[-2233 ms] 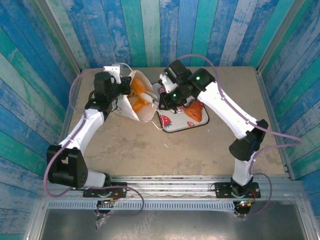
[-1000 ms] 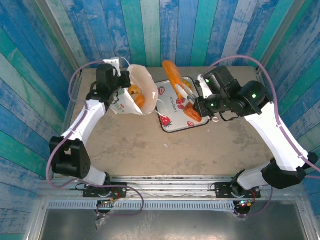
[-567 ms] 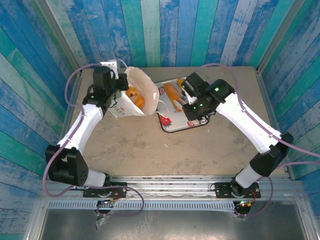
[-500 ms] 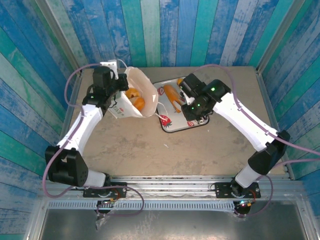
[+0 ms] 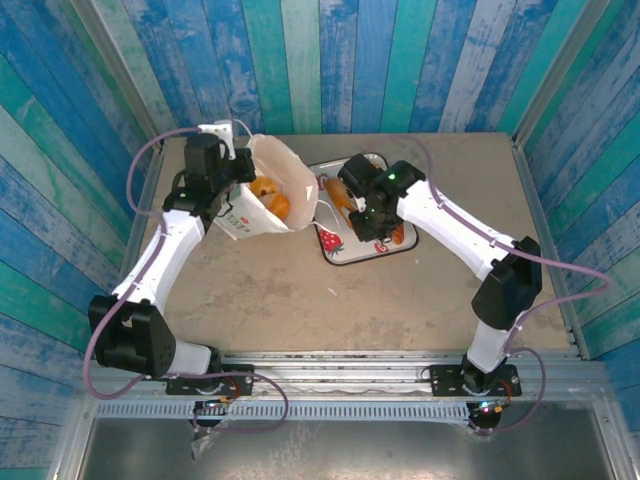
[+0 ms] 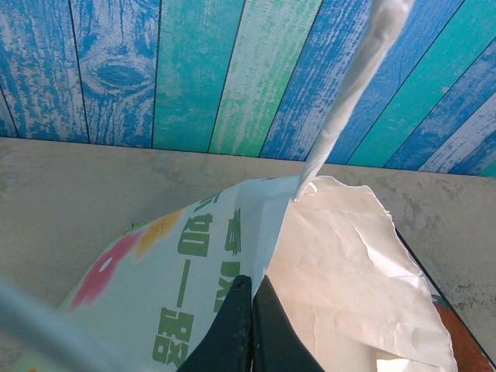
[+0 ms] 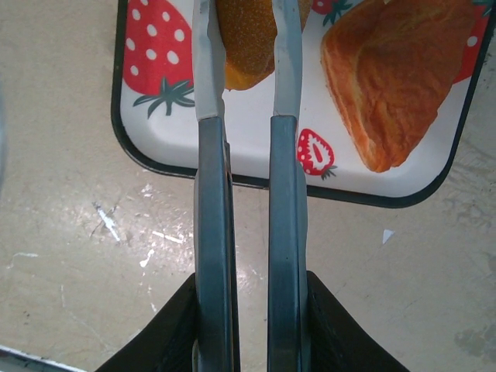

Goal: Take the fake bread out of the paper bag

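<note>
My right gripper lowers toward the bag next and releases the bread from the tongs [image 7: 213,217], clear of the croissant, since the tray's bare corner by the bag lies below it.
The white paper bag [image 5: 291,176] stands open at the back left, tilted, with orange fake bread [image 5: 270,203] showing inside. My left gripper [image 5: 232,172] is shut on the bag's rim; in the left wrist view its fingertips [image 6: 252,298] pinch the edge of the bag [image 6: 194,263]. My right gripper [image 5: 368,207] is shut on metal tongs [image 7: 213,217], whose arms clamp a golden long roll [image 7: 248,39] over the left part of the strawberry-print tray [image 7: 248,132]. I cannot tell whether the roll [image 5: 338,195] touches the tray. A croissant [image 7: 387,77] lies on the tray.
The tray [image 5: 352,255] sits right beside the bag's mouth. One thin white bag handle [image 6: 349,93] rises in front of the blue plank wall. The beige tabletop [image 5: 300,290] stretches bare toward the arm bases.
The right arm has brought the tongs with the roll down low over the tray. The left gripper has kept its hold on the bag.
</note>
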`<state>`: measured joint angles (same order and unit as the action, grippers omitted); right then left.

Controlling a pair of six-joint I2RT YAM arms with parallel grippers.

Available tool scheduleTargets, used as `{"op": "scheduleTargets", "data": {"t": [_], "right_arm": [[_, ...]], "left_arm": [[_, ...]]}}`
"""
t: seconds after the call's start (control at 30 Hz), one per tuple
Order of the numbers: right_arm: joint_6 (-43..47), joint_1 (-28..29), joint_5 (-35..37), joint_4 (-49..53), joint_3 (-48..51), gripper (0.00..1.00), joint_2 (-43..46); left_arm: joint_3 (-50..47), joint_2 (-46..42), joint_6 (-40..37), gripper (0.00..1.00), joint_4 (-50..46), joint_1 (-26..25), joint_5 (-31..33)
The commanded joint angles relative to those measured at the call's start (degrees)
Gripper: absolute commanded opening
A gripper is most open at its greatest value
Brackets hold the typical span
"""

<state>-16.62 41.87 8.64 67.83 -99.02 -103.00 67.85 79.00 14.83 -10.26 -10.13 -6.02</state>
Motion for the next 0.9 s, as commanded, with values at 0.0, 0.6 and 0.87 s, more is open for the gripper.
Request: {"op": "scheduleTargets", "data": {"t": [0.0, 0.6, 0.87], "right_arm": [[0.6, 0.8, 3.9, -1.4, -2.6, 0.02, -1.4], [1.2, 3.6, 0.9, -1.8, -1.9, 0.17, -7.6], [1.2, 3.6, -0.5, -1.7, -1.3, 0.31, -7.2]], "left_arm": [[-0.8, -3.8, -0.5, 0.0, 2.3, -0.1, 0.4], [-0.8, -3.2, -0.6, 0.0, 2.7, -0.1, -0.1], [-0.6, -3.1, -0.6, 0.0, 2.7, -0.1, -0.3]]}}
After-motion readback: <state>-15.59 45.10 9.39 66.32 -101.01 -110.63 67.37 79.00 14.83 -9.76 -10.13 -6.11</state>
